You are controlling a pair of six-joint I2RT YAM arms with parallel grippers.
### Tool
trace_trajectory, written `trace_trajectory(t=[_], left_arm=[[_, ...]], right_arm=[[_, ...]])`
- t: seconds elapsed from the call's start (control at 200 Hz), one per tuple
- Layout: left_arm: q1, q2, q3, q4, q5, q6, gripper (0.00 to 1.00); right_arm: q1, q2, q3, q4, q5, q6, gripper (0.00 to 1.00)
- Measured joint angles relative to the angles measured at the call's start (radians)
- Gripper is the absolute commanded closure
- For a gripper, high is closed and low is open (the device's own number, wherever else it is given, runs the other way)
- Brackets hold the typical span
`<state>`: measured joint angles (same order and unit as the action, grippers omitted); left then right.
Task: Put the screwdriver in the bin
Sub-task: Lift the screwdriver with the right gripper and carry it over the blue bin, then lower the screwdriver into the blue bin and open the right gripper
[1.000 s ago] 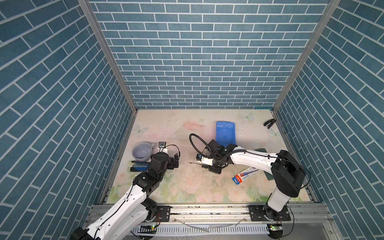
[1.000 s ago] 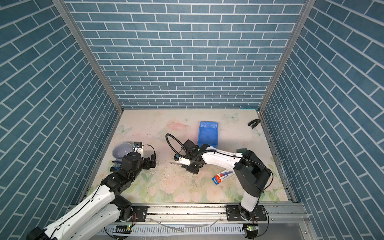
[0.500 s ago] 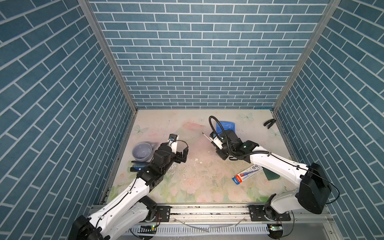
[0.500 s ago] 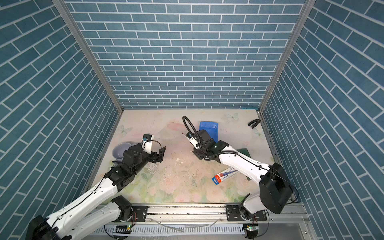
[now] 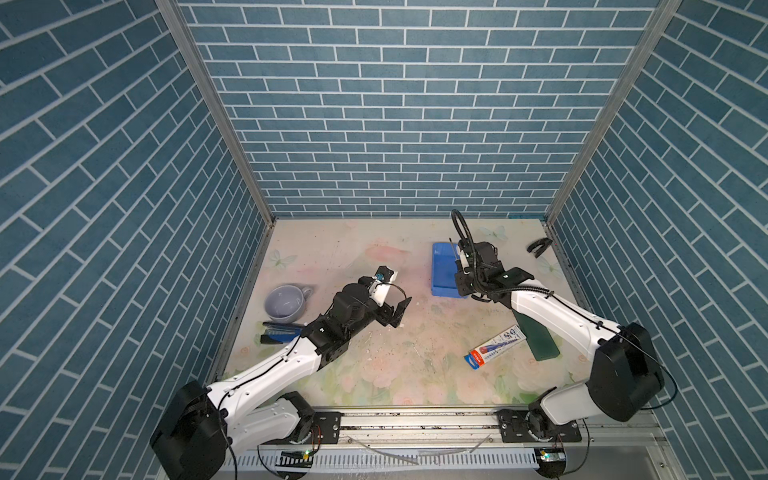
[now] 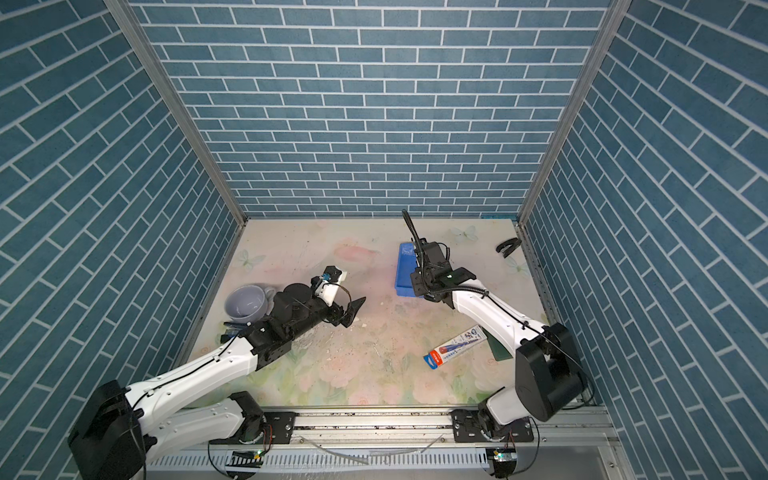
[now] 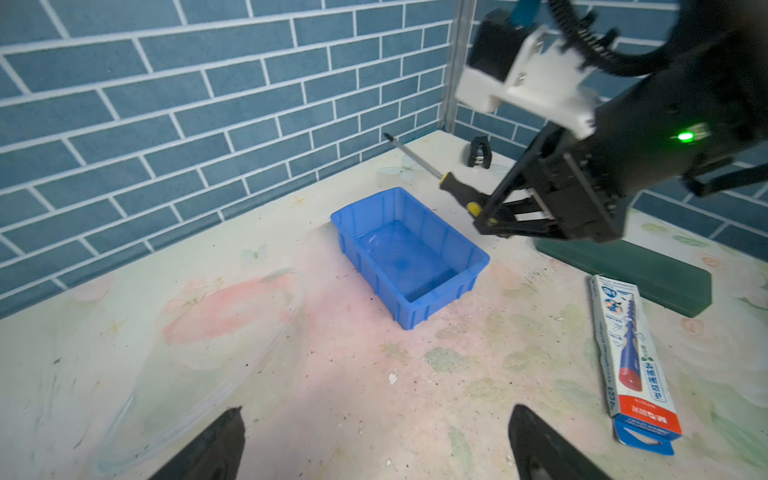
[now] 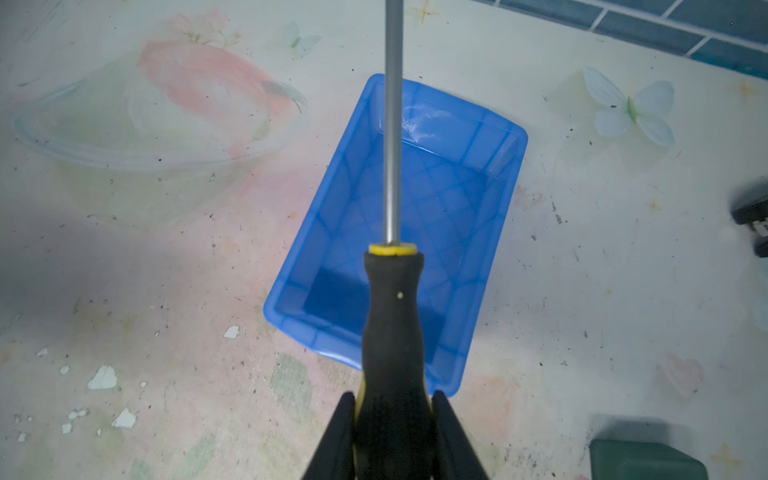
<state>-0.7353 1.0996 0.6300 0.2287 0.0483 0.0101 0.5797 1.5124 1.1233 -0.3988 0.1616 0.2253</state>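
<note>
The right gripper moves outward and down over the bin (image 5: 441,286) next and releases the rear of the screwdriver's handle. The bin's empty bottom lies below and outward of the gripper.
The screwdriver (image 8: 392,324) has a black-and-yellow handle and a thin metal shaft. My right gripper (image 8: 392,399) is shut on the rear of its handle. The shaft points toward the back wall, above the bright blue bin (image 8: 494,216), which holds nothing. In the left wrist view the screwdriver (image 7: 455,189) hangs tilted, tip up, over the bin's (image 7: 434,307) far side. In both top views the right gripper (image 5: 460,269) (image 6: 419,268) hovers at the bin's (image 5: 441,286) (image 6: 402,286) right edge. My left gripper (image 5: 397,312) (image 7: 374,411) is open and holds nothing, left of the bin.
A grey cup (image 5: 284,301) and a blue-black tool (image 5: 280,332) lie by the left wall. A red-white-blue box (image 5: 494,347) and a dark green case (image 5: 540,340) lie front right. A black clip (image 5: 539,246) sits at the back right corner.
My right gripper has carried the screwdriver from the table's middle back and to the right, over the bin. My left arm has reached further toward the middle.
</note>
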Motion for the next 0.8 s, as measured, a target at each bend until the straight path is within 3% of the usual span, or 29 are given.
trace_trajectory(t=[0.435, 0.8], left_arm=[[-0.030, 0.029, 0.007, 0.017, 0.073, 0.056, 0.00], [-0.031, 0.029, 0.007, 0.014, 0.072, 0.074, 0.00]], right_arm=[[-0.072, 0.293, 0.217, -0.071, -0.129, 0.040, 1.00], [-0.098, 0.476, 0.343, -0.117, -0.150, -0.007, 1.00]])
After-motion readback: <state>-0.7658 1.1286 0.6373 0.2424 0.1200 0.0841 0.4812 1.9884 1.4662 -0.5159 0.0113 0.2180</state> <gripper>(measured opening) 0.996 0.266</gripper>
